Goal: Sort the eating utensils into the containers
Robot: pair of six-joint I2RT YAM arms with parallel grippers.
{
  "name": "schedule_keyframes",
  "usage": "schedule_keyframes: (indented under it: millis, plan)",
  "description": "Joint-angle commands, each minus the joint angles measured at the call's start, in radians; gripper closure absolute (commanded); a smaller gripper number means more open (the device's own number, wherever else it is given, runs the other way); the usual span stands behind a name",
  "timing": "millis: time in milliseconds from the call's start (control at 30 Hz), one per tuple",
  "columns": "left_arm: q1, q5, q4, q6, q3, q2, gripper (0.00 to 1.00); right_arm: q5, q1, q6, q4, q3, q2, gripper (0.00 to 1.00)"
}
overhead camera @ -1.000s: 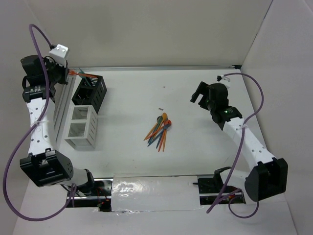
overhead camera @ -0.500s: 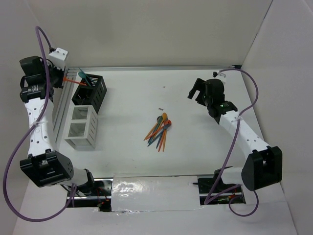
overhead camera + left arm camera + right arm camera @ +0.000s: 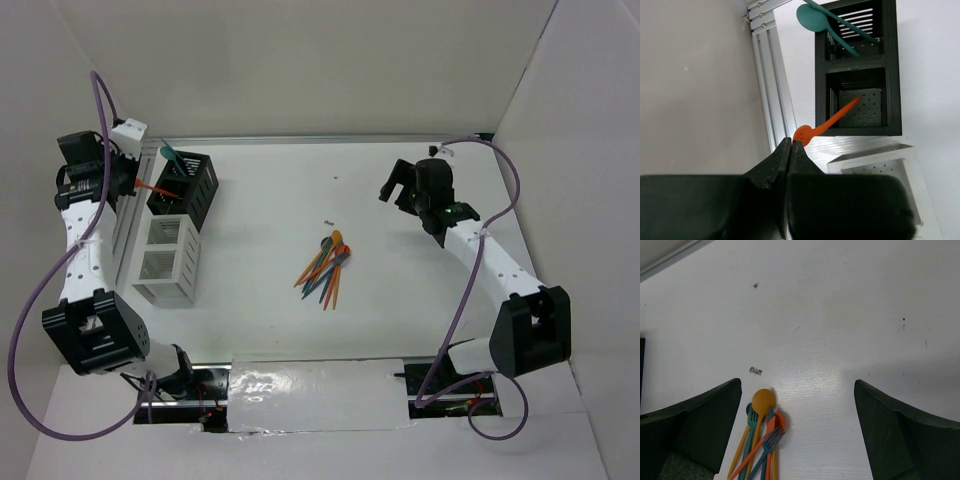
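My left gripper moves down and to the right in the top view toward the black caddy's near section next and releases, as the fork's handle points there.
My left gripper (image 3: 130,181) (image 3: 791,142) is shut on the head end of an orange fork (image 3: 832,120) (image 3: 151,186). The fork's handle points over the near compartment of the black caddy (image 3: 198,187) (image 3: 892,75). A teal spoon (image 3: 815,17) (image 3: 168,155) leans in the caddy's far compartment. The white caddy (image 3: 165,262) (image 3: 880,160) stands right in front of the black one. A pile of orange, teal, blue and yellow spoons and forks (image 3: 326,266) (image 3: 760,440) lies mid-table. My right gripper (image 3: 396,190) (image 3: 800,435) is open and empty above the table, right of and beyond the pile.
An aluminium rail (image 3: 124,225) (image 3: 771,85) runs along the table's left edge beside the caddies. A small speck of debris (image 3: 755,371) lies just beyond the pile. White walls close in the left, back and right sides.
My left gripper has moved a little right and down with the orange fork, bringing its handle over the black caddy. My right gripper has shifted slightly left and farther back.
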Motion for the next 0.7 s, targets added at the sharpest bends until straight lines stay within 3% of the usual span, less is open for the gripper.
schedule_keyframes:
  millis: [0,500,633,667]
  plan:
    - [-0.016,0.046,0.045,0.002,0.014,0.039,1.0,0.008,0.003,0.009,0.059,0.06,-0.009,0.0]
    - [-0.073,0.057,-0.047,0.073,0.106,0.171,1.0,0.012,0.004,0.026,0.055,0.031,-0.024,0.0]
    - [-0.133,-0.062,-0.001,0.076,0.097,0.21,0.6,-0.025,0.006,0.007,0.045,0.04,0.002,0.0]
    - [-0.134,-0.057,-0.001,0.057,0.113,0.213,0.45,-0.035,0.007,0.001,0.045,0.04,0.001,0.0]
